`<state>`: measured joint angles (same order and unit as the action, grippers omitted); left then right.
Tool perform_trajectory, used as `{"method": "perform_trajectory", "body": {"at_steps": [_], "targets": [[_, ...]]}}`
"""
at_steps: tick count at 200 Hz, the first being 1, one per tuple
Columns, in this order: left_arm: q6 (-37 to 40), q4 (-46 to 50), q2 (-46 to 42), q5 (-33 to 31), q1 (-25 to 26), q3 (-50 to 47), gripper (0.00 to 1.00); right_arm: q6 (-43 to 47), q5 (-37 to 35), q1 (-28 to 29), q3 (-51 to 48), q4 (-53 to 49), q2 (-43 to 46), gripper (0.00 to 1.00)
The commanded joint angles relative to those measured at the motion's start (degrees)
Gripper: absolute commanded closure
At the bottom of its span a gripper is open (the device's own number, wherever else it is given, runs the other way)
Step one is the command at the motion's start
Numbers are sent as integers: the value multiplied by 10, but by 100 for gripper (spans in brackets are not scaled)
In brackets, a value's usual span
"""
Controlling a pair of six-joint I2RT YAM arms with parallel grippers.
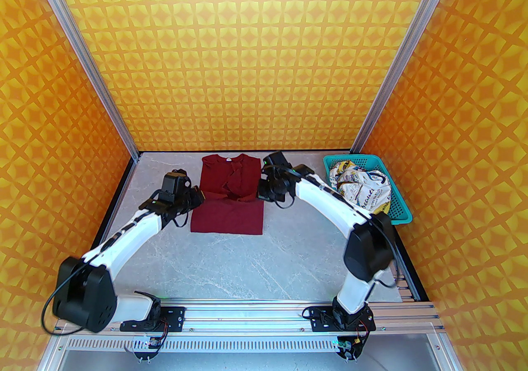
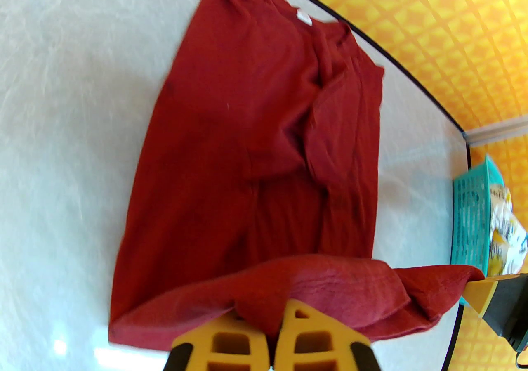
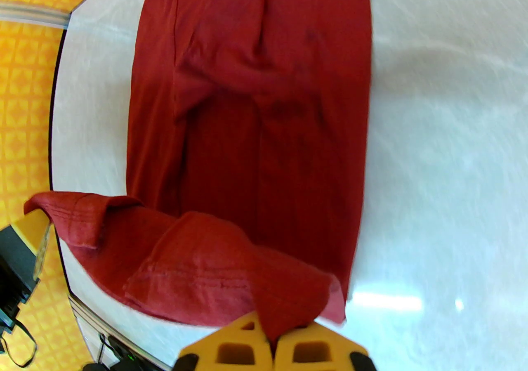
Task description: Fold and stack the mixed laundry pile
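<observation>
The fold hangs raised. My left gripper will next lay the lifted red hem outward and down onto the shirt body point(image 2: 247, 134), short of the collar, to release it.
The dark red T-shirt point(image 1: 231, 212) lies flat at the back middle of the table, collar toward the far wall. My left gripper point(image 1: 201, 197) is at its left edge and my right gripper point(image 1: 260, 192) at its right edge. In the left wrist view the left gripper point(image 2: 274, 336) is shut on a lifted red hem fold above the shirt body point(image 2: 247, 134). The right gripper point(image 3: 274, 344) pinches the other hem corner over the shirt point(image 3: 268, 93). The white printed garment point(image 1: 365, 192) sits crumpled in the teal basket point(image 1: 402, 212).
The teal basket point(image 2: 470, 212) stands at the back right corner, close to the right arm's elbow. Patterned orange walls enclose the table on three sides. Bare grey tabletop point(image 1: 247, 266) stretches between the shirt and the arm bases.
</observation>
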<state>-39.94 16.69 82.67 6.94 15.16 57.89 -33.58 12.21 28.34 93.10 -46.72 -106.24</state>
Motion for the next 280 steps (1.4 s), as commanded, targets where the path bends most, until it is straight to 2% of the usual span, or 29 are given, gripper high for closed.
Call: {"method": "perform_trajectory", "body": {"at_steps": [1,93,115,126,139,161,174,184,206,232,251,280], "targets": [[13,-56,33,7,-18,29,100,12,29,-7,33,25,-40,100],[13,-184,201,74,-61,53,99,11,64,-49,94,82,-182,99],[14,-225,232,89,-69,57,86,-4,69,-60,88,129,-202,89],[14,-242,246,101,-76,59,74,-11,70,-65,88,152,-212,75],[16,-256,252,105,-82,58,67,-19,78,-70,92,172,-221,61],[26,-259,239,105,-94,56,57,-23,92,-75,102,187,-218,55],[36,-247,217,101,-104,51,55,-17,87,-76,100,188,-203,54],[42,-240,191,93,-112,41,55,-11,80,-76,93,185,-185,53],[66,-180,133,87,-112,33,62,-17,76,-72,40,207,-136,54],[96,-125,98,92,-71,13,66,-13,67,-35,-15,236,-108,55],[112,-135,120,119,-46,6,70,-8,68,-15,-2,242,-137,56],[122,-165,190,163,-44,35,73,-4,72,-14,62,238,-203,59]]}}
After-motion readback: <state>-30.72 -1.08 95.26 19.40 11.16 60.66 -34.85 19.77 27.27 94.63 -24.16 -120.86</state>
